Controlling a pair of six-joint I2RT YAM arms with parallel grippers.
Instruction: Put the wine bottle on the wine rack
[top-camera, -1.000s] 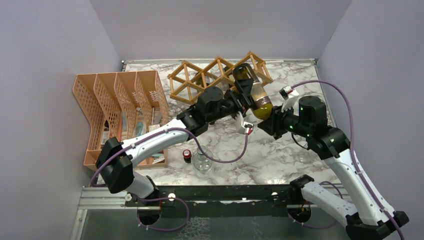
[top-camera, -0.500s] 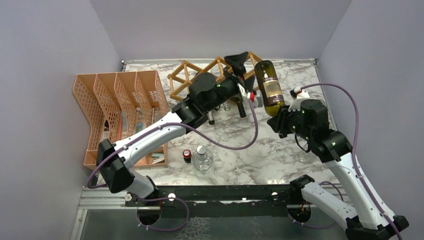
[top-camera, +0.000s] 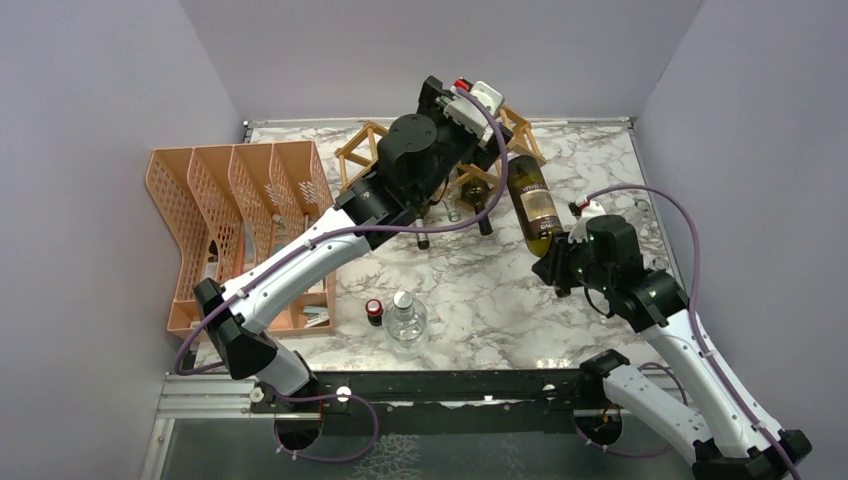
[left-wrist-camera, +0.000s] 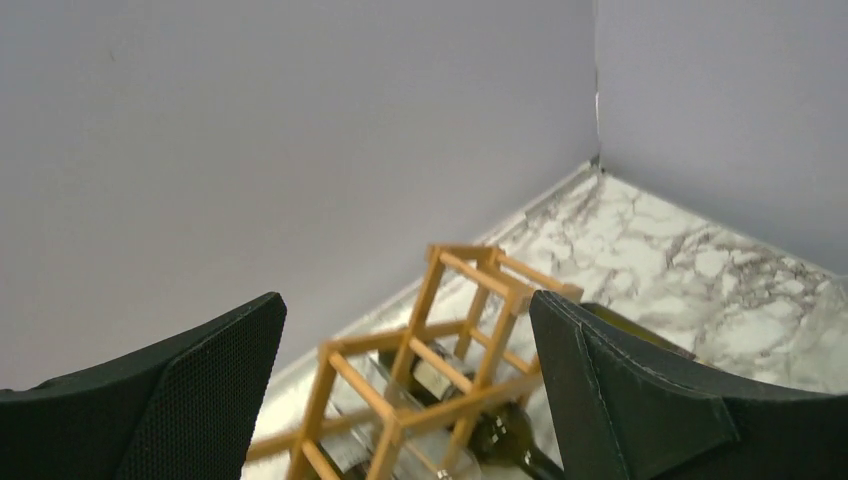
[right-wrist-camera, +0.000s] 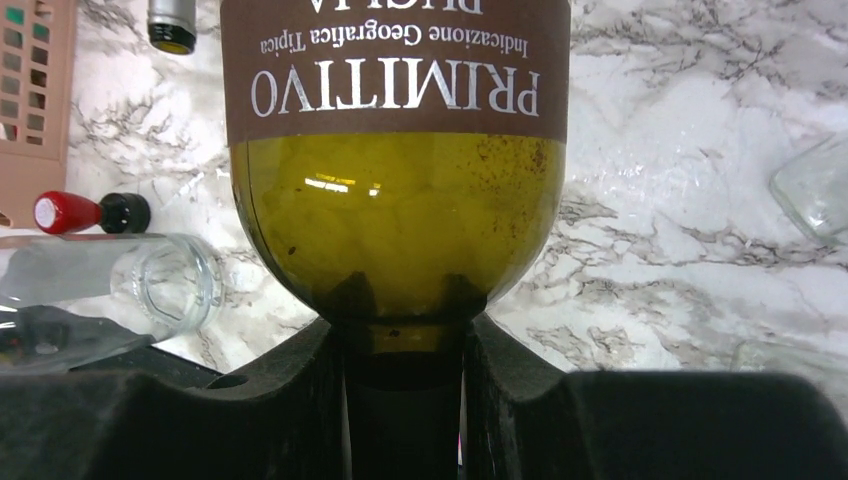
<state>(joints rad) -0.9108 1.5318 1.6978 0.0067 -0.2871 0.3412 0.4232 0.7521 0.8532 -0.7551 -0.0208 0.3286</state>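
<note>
The rack's end cell (top-camera: 517, 138) lies outward and to the left of my right gripper in the top view, so my gripper will slide there next and release the bottle inside.
The wine bottle (top-camera: 531, 203) is olive green with a brown label. It hangs tilted in the air, base toward the wooden lattice wine rack (top-camera: 362, 158). My right gripper (top-camera: 556, 262) is shut on its neck, which shows up close in the right wrist view (right-wrist-camera: 396, 205), with the gripper (right-wrist-camera: 402, 345) clamped just below the shoulder. My left gripper (top-camera: 445, 100) is raised over the rack, open and empty. In the left wrist view its gripper (left-wrist-camera: 405, 315) frames the rack (left-wrist-camera: 470, 300), which holds several bottles (left-wrist-camera: 500, 432).
An orange mesh file organiser (top-camera: 232, 215) stands at the left. A clear bottle (top-camera: 404, 322) and a small red-capped bottle (top-camera: 373, 310) stand near the front edge. Bottle necks (top-camera: 485, 218) stick out of the rack toward me. Walls close in behind and at the sides.
My left gripper let go of the bottle's body, opened and rose over the rack. The right gripper kept the neck, drew back toward me, and the bottle swung its base to the right, clear of the rack.
</note>
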